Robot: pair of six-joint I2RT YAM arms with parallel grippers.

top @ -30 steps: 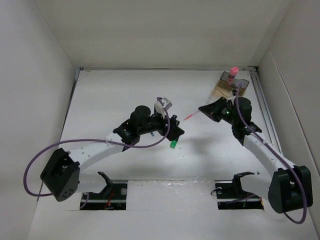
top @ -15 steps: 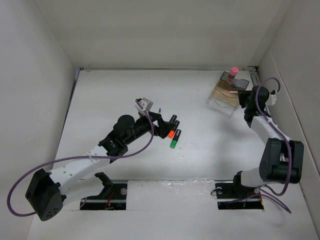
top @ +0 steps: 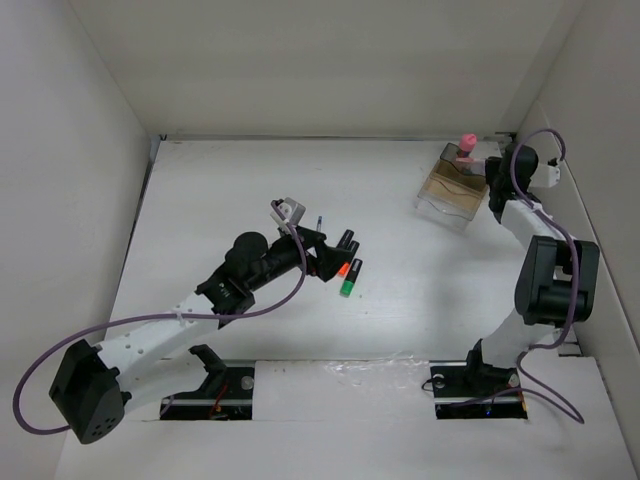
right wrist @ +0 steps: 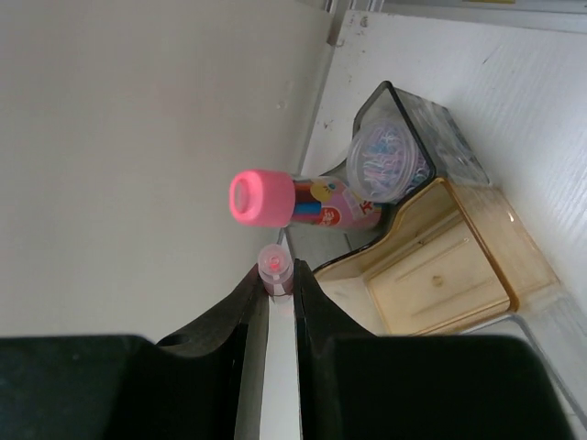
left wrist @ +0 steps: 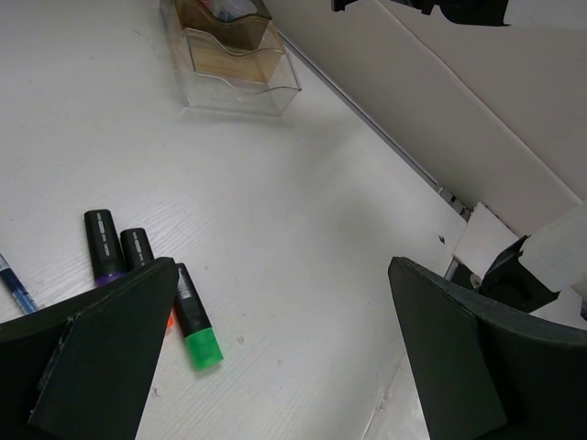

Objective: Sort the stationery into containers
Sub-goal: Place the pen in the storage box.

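Observation:
My right gripper goes to the left in the top view next, over that section, to release the thin pen. The organiser's middle section [top: 453, 186] [right wrist: 438, 275] is empty.
The smoky-brown organiser [top: 452, 190] stands at the back right. A pink-capped bottle [right wrist: 303, 203] and a round pot [right wrist: 385, 163] sit in its rear compartments. My right gripper [right wrist: 276, 275] is shut on a thin pen with a pinkish end [right wrist: 276, 266], held beside the organiser [right wrist: 440, 266] just below the bottle. In the top view the right gripper [top: 492, 178] is at the organiser's right side. My left gripper [left wrist: 275, 367] hangs open over the table, its left finger [left wrist: 101, 357] next to the green-tipped marker [left wrist: 197, 325], the orange-tipped marker [left wrist: 139, 252] and a third black marker [left wrist: 103, 247]. A blue pen [left wrist: 14, 280] lies further left.
White walls close the table in on the left, back and right; the right wall [top: 590, 180] runs close behind the organiser. The left gripper [top: 335, 258] is left of the markers [top: 346, 270] mid-table.
The right arm has carried the pen from mid-table to the organiser at the back right. The left arm has drawn back leftward, uncovering the markers; its jaws stay open.

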